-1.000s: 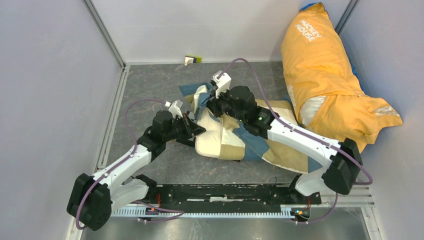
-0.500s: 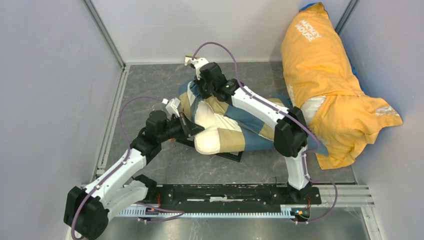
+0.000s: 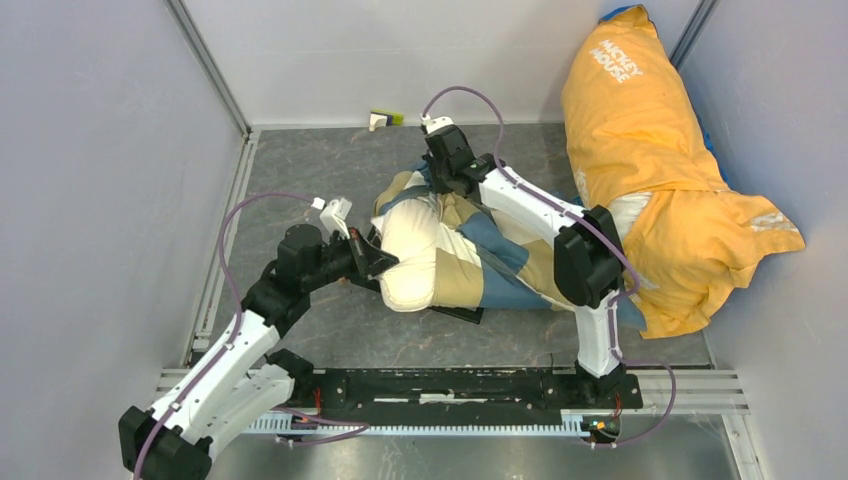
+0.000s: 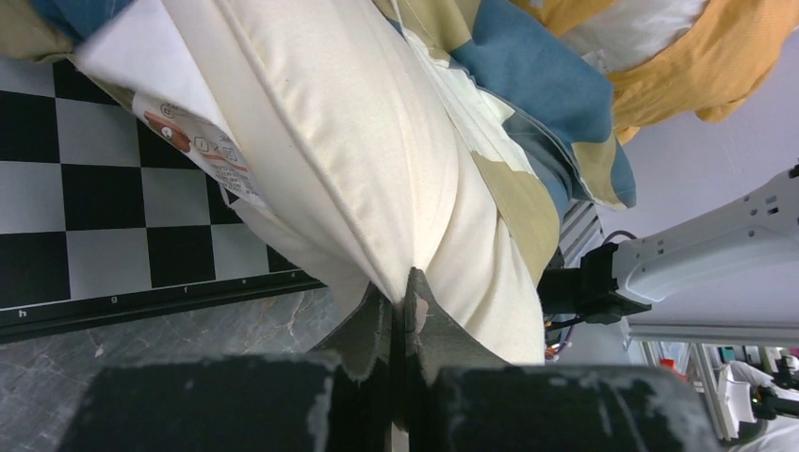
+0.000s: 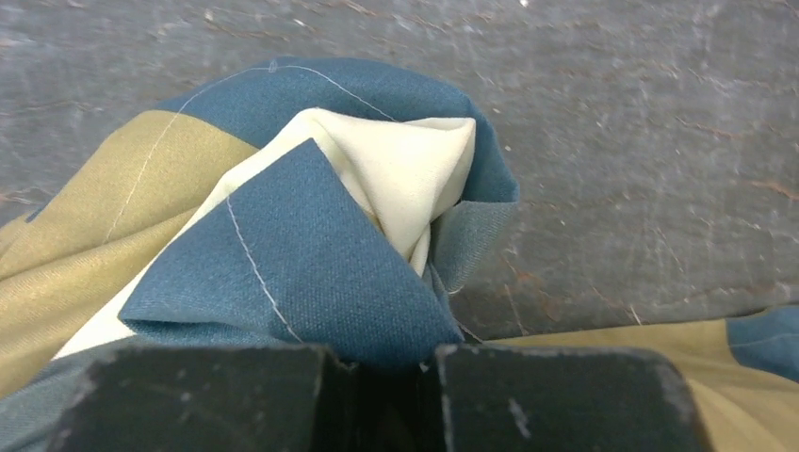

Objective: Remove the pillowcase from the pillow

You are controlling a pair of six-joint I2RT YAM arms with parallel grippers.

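Note:
The pillow's far side [image 3: 414, 206] is back of my right gripper's fingers, so this gripper next needs to lift the pillowcase's bunched edge slightly back and let go of it over that side.
The pillow [image 3: 412, 262] lies mid-table, its bare cream end sticking out to the left of the pillowcase [image 3: 487, 262], which covers its right part in blue, tan and cream checks. My left gripper [image 3: 386, 263] is shut on the pillow's cream end; in the left wrist view the jaws [image 4: 403, 290] pinch a fold of the pillow [image 4: 349, 160], with the pillowcase [image 4: 542, 89] beyond. My right gripper [image 3: 438, 183] is shut on the pillowcase's bunched far edge; the right wrist view shows blue fabric [image 5: 320, 273] of the pillowcase running into the closed jaws [image 5: 386, 363].
A big orange "Mickey Mouse" bundle [image 3: 650, 150] fills the back right corner. A black-and-white checkerboard [image 4: 94, 188] lies under the pillow, its edge showing in the top view [image 3: 455, 313]. A small white-and-green object [image 3: 385, 119] sits by the back wall. Walls close in left and right.
My right gripper has swung to the far side, then shifted right, dragging the pillowcase edge. My left gripper has drawn back left with the pillow. More cream pillow shows.

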